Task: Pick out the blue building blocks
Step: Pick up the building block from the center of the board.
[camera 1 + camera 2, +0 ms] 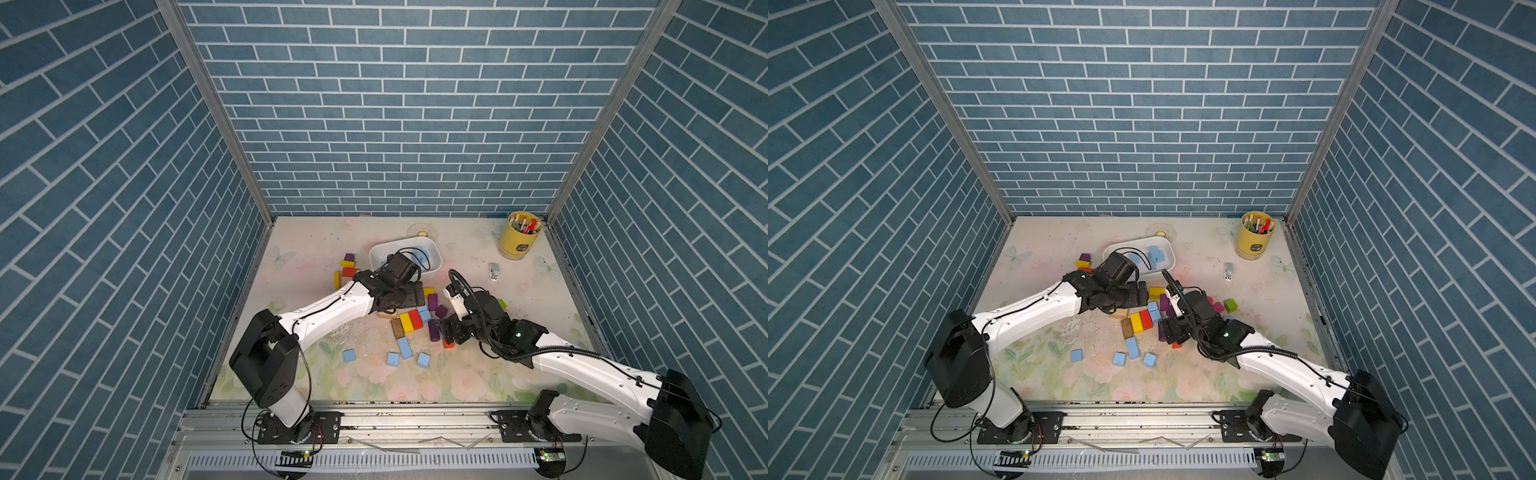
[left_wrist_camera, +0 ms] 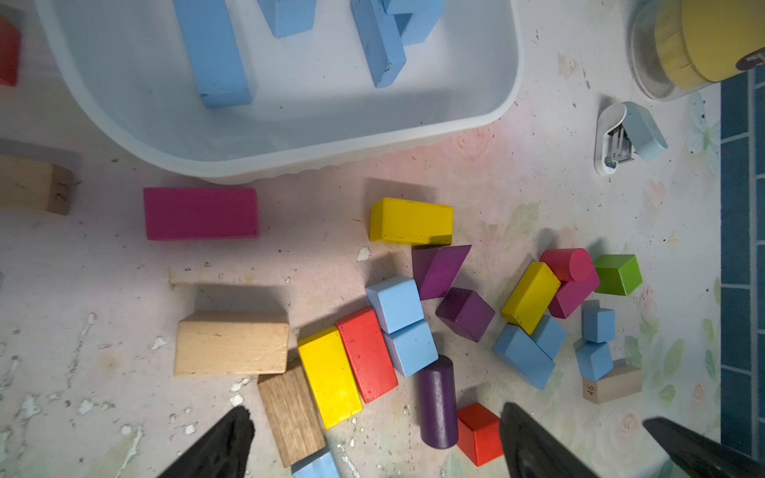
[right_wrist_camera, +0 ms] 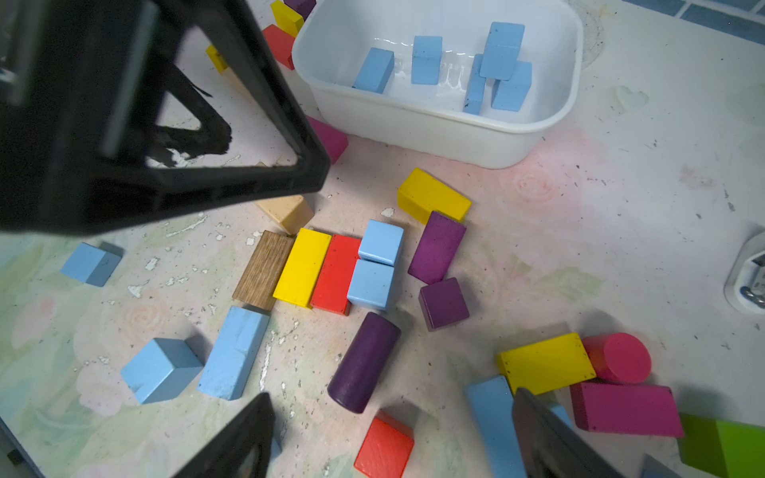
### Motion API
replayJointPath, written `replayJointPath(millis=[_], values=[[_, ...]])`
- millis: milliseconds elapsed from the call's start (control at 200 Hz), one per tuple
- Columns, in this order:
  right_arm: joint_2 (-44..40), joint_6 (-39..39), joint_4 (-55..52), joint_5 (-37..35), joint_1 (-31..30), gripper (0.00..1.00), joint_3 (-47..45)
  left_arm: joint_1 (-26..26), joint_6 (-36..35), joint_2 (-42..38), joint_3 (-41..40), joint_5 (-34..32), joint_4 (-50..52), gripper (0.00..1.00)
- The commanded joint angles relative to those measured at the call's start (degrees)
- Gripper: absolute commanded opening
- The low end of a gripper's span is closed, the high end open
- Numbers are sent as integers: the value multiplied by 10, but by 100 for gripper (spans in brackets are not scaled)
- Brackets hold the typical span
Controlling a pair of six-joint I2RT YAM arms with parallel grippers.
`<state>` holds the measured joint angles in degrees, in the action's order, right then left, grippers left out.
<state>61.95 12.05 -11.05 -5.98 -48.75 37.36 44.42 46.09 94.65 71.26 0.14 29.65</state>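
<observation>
My left gripper moves down, open, onto the blue cube nearer the tub (image 1: 1153,306) (image 2: 395,302) next. That cube juts past the red block's end, which gives the fingers room.
Several blue building blocks (image 3: 426,60) lie in the white tub (image 1: 433,269) at the back. Two blue cubes (image 2: 395,304) sit together in the mixed pile, and several more blue blocks (image 1: 404,348) are scattered nearer the front. My left gripper (image 2: 376,418) hovers open over the pile just in front of the tub, holding nothing. My right gripper (image 3: 391,414) is open low over a red cube (image 3: 385,447), empty, with a long blue block (image 3: 492,422) beside one finger. In both top views the grippers (image 1: 415,293) (image 1: 1173,330) face each other across the pile.
Yellow, red, purple, pink, green and tan wooden blocks (image 2: 329,376) are mixed among the blue ones. A yellow cup of pens (image 1: 519,239) stands at the back right, with a small stapler (image 1: 493,271) in front of it. Blue brick walls close in three sides.
</observation>
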Motion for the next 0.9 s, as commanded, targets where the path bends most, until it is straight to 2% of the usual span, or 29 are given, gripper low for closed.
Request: replayJointPath(millis=[0,380,525,895], values=[[-35,-26,13,23,11,89,-17,11,35,34,26,0,-9,90],[-123,-34,35,21,16,92,-75,30,61,145,96,-11,8,70],[-132,-35,38,14,16,92,-84,33,63,172,114,-17,17,61],[-135,-35,50,17,16,92,-93,35,60,222,146,-25,33,47]])
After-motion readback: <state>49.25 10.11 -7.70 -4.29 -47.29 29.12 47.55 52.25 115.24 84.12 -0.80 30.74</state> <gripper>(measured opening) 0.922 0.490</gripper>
